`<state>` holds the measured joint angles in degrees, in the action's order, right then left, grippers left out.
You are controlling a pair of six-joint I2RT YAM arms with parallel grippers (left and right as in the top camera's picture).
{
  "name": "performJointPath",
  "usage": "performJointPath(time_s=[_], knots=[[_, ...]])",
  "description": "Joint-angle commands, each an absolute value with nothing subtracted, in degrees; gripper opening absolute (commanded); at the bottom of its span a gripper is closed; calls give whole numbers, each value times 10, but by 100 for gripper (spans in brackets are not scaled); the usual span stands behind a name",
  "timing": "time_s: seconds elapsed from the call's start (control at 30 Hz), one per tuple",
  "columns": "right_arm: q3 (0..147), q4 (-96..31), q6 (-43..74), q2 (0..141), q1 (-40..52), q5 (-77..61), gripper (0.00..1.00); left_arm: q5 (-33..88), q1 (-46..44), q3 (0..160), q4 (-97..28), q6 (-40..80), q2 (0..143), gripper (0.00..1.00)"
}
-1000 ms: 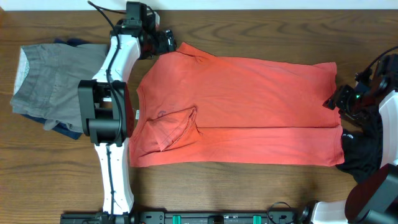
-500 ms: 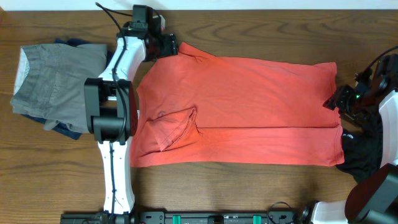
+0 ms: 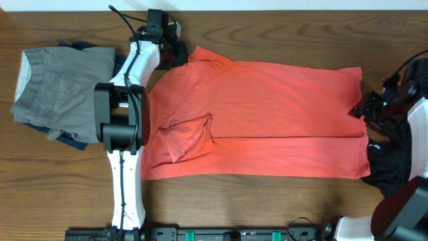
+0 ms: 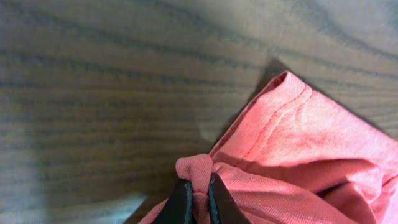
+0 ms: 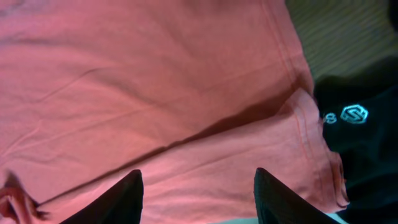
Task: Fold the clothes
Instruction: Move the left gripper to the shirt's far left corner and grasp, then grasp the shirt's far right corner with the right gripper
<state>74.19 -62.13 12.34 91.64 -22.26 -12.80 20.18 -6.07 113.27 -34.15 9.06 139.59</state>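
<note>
The T-shirt's far hem corner (image 3: 356, 71) is free, outward of and below my right gripper's open fingers, so they need to move outward and down onto it.
A coral-red T-shirt (image 3: 267, 114), one of the clothes, lies spread across the wooden table with one sleeve (image 3: 187, 137) folded onto its body. At the shirt's far left corner my left gripper (image 3: 179, 53) is shut on a pinched fold of red fabric (image 4: 198, 169), which bulges between its fingertips (image 4: 185, 194) in the left wrist view. My right gripper (image 3: 359, 109) hangs over the shirt's right edge. In the right wrist view it (image 5: 198, 179) stands open above the red cloth (image 5: 155, 93), with nothing between its fingers.
A pile of grey clothing (image 3: 57, 90) with a blue piece (image 3: 67, 139) beneath it lies at the left. A black garment (image 3: 391, 164) with a small logo (image 5: 354, 114) lies at the right edge beside the shirt's hem. Bare wood (image 4: 112, 81) surrounds the held corner.
The left gripper has shifted slightly right onto the shirt's far left corner and shut on the fabric. The right arm has not moved.
</note>
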Motion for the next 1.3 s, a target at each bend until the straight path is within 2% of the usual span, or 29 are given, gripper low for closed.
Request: performJointPath(time_s=[0.0, 0.23, 0.47, 0.57, 0.9, 1.27], knots=[[750, -617, 113, 911, -216, -117, 57, 199, -58, 1137, -373, 95, 1345, 6], [751, -536, 104, 932, -190, -74, 62, 199, -58, 1137, -454, 104, 1301, 6], [751, -249, 89, 1006, -153, -28, 60, 199, -58, 1136, -481, 104, 1301, 6], [751, -175, 94, 1056, -150, -28, 59, 199, -58, 1136, -486, 103, 1301, 6], [751, -50, 180, 1205, -168, -4, 61, 199, -58, 1136, -500, 103, 1301, 6], [751, -9, 182, 1232, -168, -2, 60, 199, -58, 1136, -507, 103, 1301, 6]])
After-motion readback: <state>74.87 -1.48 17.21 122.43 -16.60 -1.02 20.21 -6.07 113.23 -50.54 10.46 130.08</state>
